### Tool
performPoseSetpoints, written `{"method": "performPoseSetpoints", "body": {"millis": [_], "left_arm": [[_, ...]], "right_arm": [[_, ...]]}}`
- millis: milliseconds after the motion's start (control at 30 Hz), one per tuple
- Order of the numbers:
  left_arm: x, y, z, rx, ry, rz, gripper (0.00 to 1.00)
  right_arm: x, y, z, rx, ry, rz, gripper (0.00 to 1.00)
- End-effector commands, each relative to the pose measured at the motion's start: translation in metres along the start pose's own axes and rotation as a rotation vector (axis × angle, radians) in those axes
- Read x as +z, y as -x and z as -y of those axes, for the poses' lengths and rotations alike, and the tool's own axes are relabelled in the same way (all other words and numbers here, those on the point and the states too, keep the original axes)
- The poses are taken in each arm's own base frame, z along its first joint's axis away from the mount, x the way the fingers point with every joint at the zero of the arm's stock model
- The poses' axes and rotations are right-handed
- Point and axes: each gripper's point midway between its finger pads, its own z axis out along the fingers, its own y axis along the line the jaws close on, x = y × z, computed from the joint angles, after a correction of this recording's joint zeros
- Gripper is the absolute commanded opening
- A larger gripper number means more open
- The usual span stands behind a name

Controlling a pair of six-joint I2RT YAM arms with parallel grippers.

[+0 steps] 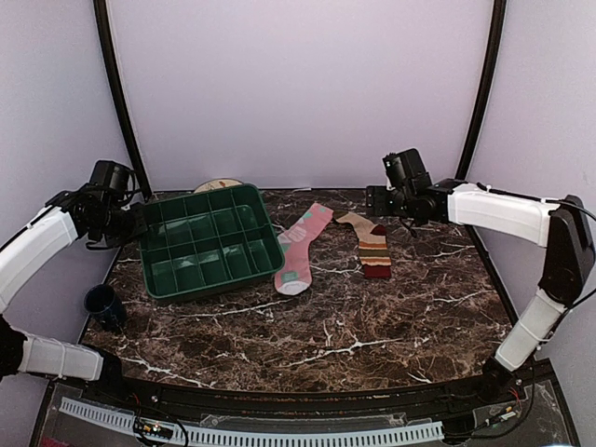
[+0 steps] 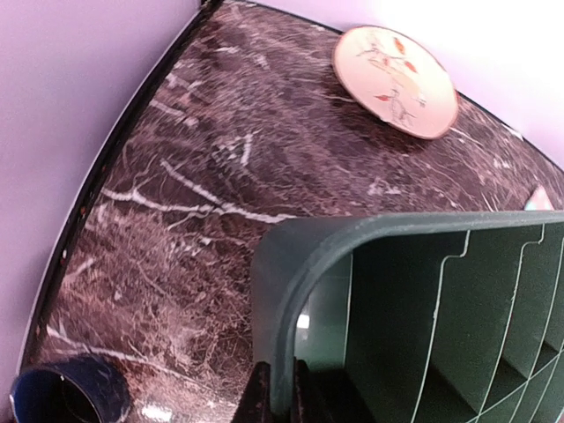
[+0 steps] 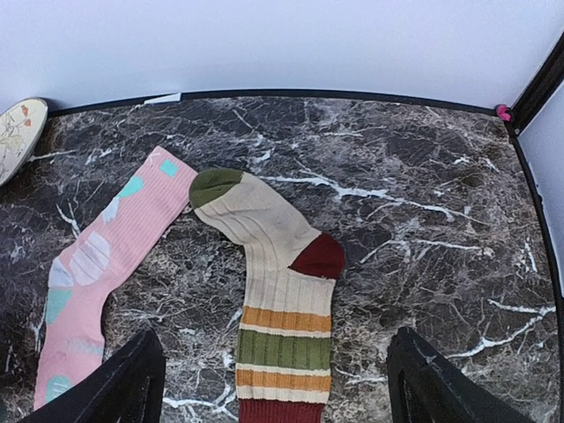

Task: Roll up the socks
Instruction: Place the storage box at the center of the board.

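Observation:
I will lower and turn the tray's raised end in my left gripper toward the bare tabletop by the dark blue cup (image 2: 189, 339) below it, and release the tray's rim.
The pink sock (image 1: 303, 250) with mint-green spots lies flat right of the green tray (image 1: 244, 199). The tan sock (image 1: 369, 244) lies flat beside it, with orange and green stripes, a dark red heel and cuff, and a green toe. Both show in the right wrist view, the pink sock (image 3: 97, 256) on the left and the tan sock (image 3: 282, 291) in the middle. My right gripper (image 3: 275, 344) is wide open above the tan sock, hovering near its far end (image 1: 374, 200). My left gripper (image 2: 280, 392) is shut on the tray's left rim (image 2: 291, 291), also seen from above (image 1: 138, 223).
The tray has several compartments. A patterned plate (image 2: 394, 79) lies behind it near the back wall (image 1: 216, 185). A dark blue cup (image 1: 102, 304) stands at the table's left edge. Black frame posts stand at the back corners.

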Motion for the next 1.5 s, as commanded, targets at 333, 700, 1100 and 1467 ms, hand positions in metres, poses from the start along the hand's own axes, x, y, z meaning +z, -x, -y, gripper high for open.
{"method": "performPoseSetpoints", "body": {"millis": [333,700,1100,1467], "left_arm": [[0.026,-0.006,-0.028,-0.500,0.042,0.107,0.00],[0.047,-0.031,-0.045,-0.651,0.097,0.066,0.00],[0.053,-0.044,-0.049,-0.714,0.095,0.059,0.00],[0.071,-0.061,-0.049,-0.781,0.099,0.012,0.00]], "right_arm": [[0.012,-0.017,-0.077,-0.141,0.129,-0.038,0.84],[0.014,-0.058,-0.135,-0.261,0.294,-0.139,0.83],[-0.014,-0.129,-0.199,-0.471,0.475,-0.245,0.83],[0.010,-0.173,-0.190,-0.624,0.379,-0.296,0.83]]}}
